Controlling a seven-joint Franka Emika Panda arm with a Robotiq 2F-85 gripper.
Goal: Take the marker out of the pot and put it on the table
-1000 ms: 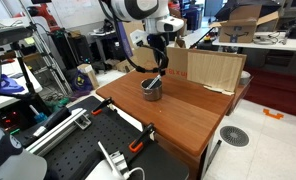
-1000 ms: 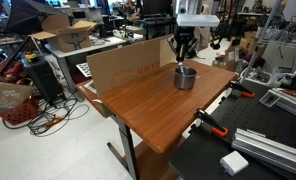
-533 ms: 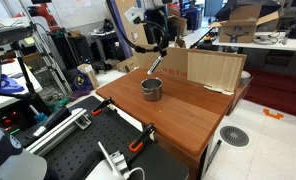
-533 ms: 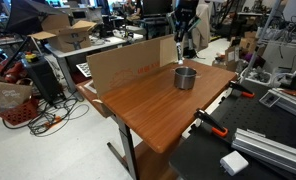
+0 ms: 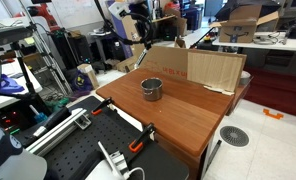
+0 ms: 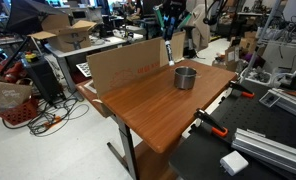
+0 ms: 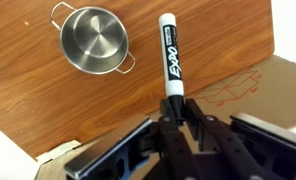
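The marker (image 7: 168, 55) goes far down next to lie flat, and my gripper releases its dark end, since the bare tabletop beside the pot lies below my gripper.
My gripper (image 7: 175, 108) is shut on the marker (image 7: 168, 55), a white pen with a black cap and black lettering, which sticks out straight from the jaws. In the wrist view it hangs over the table (image 7: 38, 100) near the cardboard edge, beside the pot (image 7: 93, 40), which is empty. In both exterior views the gripper (image 5: 142, 30) (image 6: 172, 22) is high above the table (image 5: 183, 120) (image 6: 153, 110), well clear of the pot (image 5: 151, 88) (image 6: 185, 77). The marker is hard to make out there.
Tan cardboard sheets (image 5: 214, 68) (image 6: 123, 65) stand along one table edge and show in the wrist view (image 7: 263, 95). A black perforated board (image 5: 83, 145) (image 6: 263, 150) adjoins the table. Cluttered desks, boxes and cables surround it.
The gripper has risen from the pot with the marker in it and moved sideways toward the cardboard edge of the table. The pot has stayed in place.
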